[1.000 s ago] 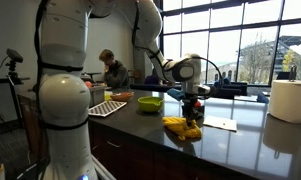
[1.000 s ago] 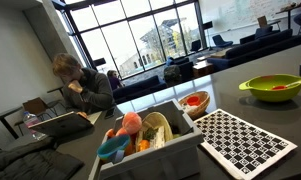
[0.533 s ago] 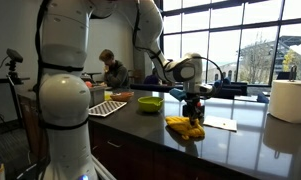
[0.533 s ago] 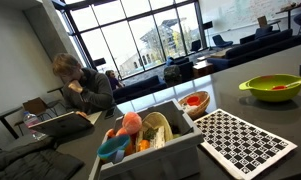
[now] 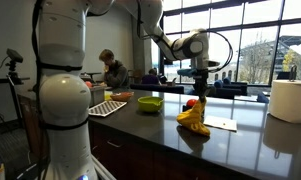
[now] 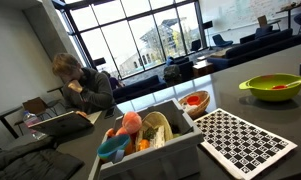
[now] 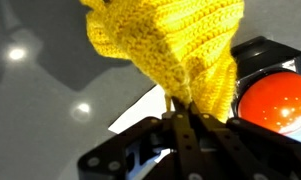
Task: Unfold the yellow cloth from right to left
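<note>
Next, my gripper will draw the cloth's pinched fold back toward the base and down onto the bare counter on the green bowl's side, since the cloth [image 5: 195,118] hangs bunched.
The yellow knitted cloth [image 5: 195,118] hangs bunched from my gripper [image 5: 199,96], lifted above the dark countertop [image 5: 150,130] with its lower part still touching the surface. In the wrist view the cloth [image 7: 180,45] fills the upper middle and my gripper [image 7: 184,108] is shut on a pinched fold of it. The cloth and gripper are out of view in the exterior view that shows the bin and checkered mat.
A green bowl [image 5: 149,103] [image 6: 272,88] and a checkered mat [image 5: 108,107] [image 6: 245,140] lie on the counter. An orange object [image 7: 275,105] sits next to the cloth, by a white sheet [image 5: 221,124]. A paper-towel roll [image 5: 289,100] stands nearby. A toy bin [image 6: 150,140] and a seated person [image 6: 80,88] are also in view.
My gripper has risen and shifted slightly right, pulling the yellow cloth up off the counter into a hanging bunch.
</note>
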Robot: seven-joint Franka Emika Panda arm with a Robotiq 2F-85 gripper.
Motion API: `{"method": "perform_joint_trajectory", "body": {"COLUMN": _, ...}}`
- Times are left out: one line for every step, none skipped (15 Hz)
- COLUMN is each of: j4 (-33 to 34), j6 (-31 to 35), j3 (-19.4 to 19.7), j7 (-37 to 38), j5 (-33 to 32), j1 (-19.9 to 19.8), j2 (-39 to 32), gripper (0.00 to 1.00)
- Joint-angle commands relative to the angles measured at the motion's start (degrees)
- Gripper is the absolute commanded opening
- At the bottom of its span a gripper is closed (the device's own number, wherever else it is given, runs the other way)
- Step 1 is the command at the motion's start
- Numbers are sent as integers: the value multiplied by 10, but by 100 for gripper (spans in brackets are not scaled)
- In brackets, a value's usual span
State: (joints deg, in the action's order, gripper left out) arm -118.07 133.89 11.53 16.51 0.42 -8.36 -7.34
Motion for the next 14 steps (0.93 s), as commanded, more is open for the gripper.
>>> {"method": "perform_joint_trajectory", "body": {"j4": -29, "j6": 3, "j3": -6, "j7": -6, "j5": 10, "j1": -2, "j2": 32, "gripper": 1}}
{"method": "perform_joint_trajectory", "body": {"j4": -37, "j6": 0, "j3": -8, "j7": -6, "j5": 10, "j1": -1, "j2": 41, "gripper": 1}}
{"method": "perform_joint_trajectory", "body": {"j4": -51, "j6": -2, "j3": -8, "j7": -6, "j5": 8, "j1": -1, "j2": 53, "gripper": 1}}
{"method": "perform_joint_trajectory", "body": {"j4": -65, "j6": 4, "j3": -10, "j7": -11, "j5": 12, "j1": -1, "j2": 60, "gripper": 1}}
{"method": "perform_joint_trajectory", "body": {"j4": -85, "j6": 3, "j3": -12, "j7": -13, "j5": 9, "j1": 0, "j2": 74, "gripper": 1}}
{"method": "perform_joint_trajectory", "body": {"j4": -107, "j6": 4, "j3": -15, "j7": -18, "j5": 10, "j1": 1, "j2": 90, "gripper": 1}}
{"method": "perform_joint_trajectory", "body": {"j4": -126, "j6": 8, "j3": -19, "j7": -24, "j5": 12, "j1": 2, "j2": 100, "gripper": 1}}
{"method": "perform_joint_trajectory", "body": {"j4": -151, "j6": 8, "j3": -22, "j7": -31, "j5": 12, "j1": 4, "j2": 115, "gripper": 1}}
{"method": "perform_joint_trajectory", "body": {"j4": -173, "j6": 5, "j3": -26, "j7": -38, "j5": 14, "j1": 5, "j2": 130, "gripper": 1}}
{"method": "perform_joint_trajectory", "body": {"j4": -197, "j6": 10, "j3": -29, "j7": -49, "j5": 20, "j1": 6, "j2": 140, "gripper": 1}}
{"method": "perform_joint_trajectory", "body": {"j4": -220, "j6": 8, "j3": -33, "j7": -56, "j5": 23, "j1": 8, "j2": 154, "gripper": 1}}
{"method": "perform_joint_trajectory", "body": {"j4": -241, "j6": 6, "j3": -36, "j7": -62, "j5": 30, "j1": 10, "j2": 166, "gripper": 1}}
{"method": "perform_joint_trajectory", "body": {"j4": -259, "j6": 8, "j3": -37, "j7": -73, "j5": 36, "j1": 11, "j2": 173, "gripper": 1}}
{"method": "perform_joint_trajectory", "body": {"j4": -278, "j6": 6, "j3": -39, "j7": -79, "j5": 36, "j1": 12, "j2": 183, "gripper": 1}}
